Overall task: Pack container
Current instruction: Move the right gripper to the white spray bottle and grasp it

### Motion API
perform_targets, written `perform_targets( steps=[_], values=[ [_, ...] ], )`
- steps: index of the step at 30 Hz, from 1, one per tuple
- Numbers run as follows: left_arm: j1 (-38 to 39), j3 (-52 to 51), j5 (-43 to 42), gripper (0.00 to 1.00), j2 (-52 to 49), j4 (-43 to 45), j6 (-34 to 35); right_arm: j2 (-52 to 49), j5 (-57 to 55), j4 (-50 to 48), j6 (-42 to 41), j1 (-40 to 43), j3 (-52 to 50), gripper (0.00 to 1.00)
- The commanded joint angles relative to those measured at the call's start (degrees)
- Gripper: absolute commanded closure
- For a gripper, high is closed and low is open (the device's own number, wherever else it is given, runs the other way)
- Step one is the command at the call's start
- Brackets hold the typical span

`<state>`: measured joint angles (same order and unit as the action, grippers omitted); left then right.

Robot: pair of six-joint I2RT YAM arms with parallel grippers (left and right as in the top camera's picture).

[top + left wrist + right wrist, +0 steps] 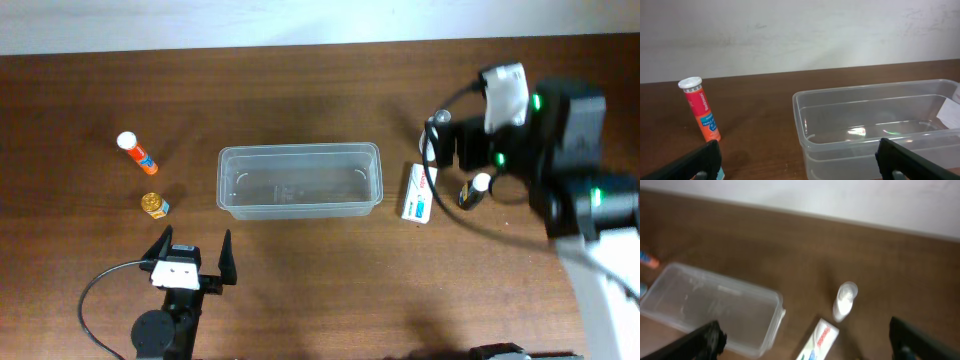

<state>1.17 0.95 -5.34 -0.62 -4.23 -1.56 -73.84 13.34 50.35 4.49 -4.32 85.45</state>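
Note:
My right gripper will move down and outward first to get to the bottle's top, which is well below its open fingers and beyond the white box [418,192].
The clear plastic container [300,180] stands empty mid-table; it also shows in the left wrist view [875,125] and the right wrist view [705,305]. My left gripper [192,255] is open and empty, low in front of the container's left end [800,162]. My right gripper [447,148] is open and empty [812,342], held above a white box [418,192] that lies right of the container [820,340]. A small white bottle [845,300] stands just beyond the box. An orange tube with a white cap [136,150] stands upright at the far left [701,110].
A small gold-capped jar [154,204] sits left of the container, near my left gripper's left finger. A dark bottle with a white cap [474,190] stands right of the white box. A white wall runs behind the brown wooden table [320,280].

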Motion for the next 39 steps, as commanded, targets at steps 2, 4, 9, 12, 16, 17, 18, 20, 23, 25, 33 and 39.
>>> perform_targets(
  steps=[2, 4, 9, 12, 16, 17, 18, 20, 23, 25, 33, 39],
  values=[
    [0.2, -0.4, 0.4, 0.01, 0.3, 0.1, -0.9, -10.5, 1.2, 4.3, -0.4, 0.2, 10.8, 0.02],
    [0.2, -0.4, 0.4, 0.01, 0.3, 0.1, -0.9, -12.8, 1.1, 3.7, -0.2, 0.2, 11.1, 0.02],
    [0.2, -0.4, 0.4, 0.01, 0.3, 0.1, -0.9, -17.7, 1.0, 3.0, -0.5, 1.3, 11.1, 0.02],
    [0.2, -0.4, 0.4, 0.01, 0.3, 0.1, -0.9, -20.5, 1.0, 2.1, -0.5, 2.3, 11.1, 0.02],
    [0.2, -0.4, 0.4, 0.01, 0.3, 0.1, -0.9, -24.4, 1.0, 0.7, -0.5, 3.8, 11.1, 0.01],
    [0.2, -0.4, 0.4, 0.01, 0.3, 0.1, -0.9, -25.4, 1.0, 0.3, -0.5, 4.1, 11.1, 0.01],
    [0.2, -0.4, 0.4, 0.01, 0.3, 0.1, -0.9, -26.7, 0.8, -0.3, -1.0, 4.5, 11.1, 0.01],
    [0.2, -0.4, 0.4, 0.01, 0.3, 0.1, -0.9, -28.5, 0.1, -1.0, -1.8, 5.0, 11.1, 0.01],
    [0.2, -0.4, 0.4, 0.01, 0.3, 0.1, -0.9, -31.4, -0.1, -1.6, -2.0, 5.1, 11.1, 0.03],
    [0.2, -0.4, 0.4, 0.01, 0.3, 0.1, -0.9, -33.5, -0.1, -1.8, -2.0, 5.1, 11.1, 0.06],
    [0.2, -0.4, 0.4, 0.01, 0.3, 0.1, -0.9, -39.6, -0.6, -2.4, -2.8, 5.1, 11.1, 0.2],
    [0.2, -0.4, 0.4, 0.01, 0.3, 0.1, -0.9, -42.6, -1.7, -0.6, -3.7, 5.1, 11.1, 0.26]
  ],
)
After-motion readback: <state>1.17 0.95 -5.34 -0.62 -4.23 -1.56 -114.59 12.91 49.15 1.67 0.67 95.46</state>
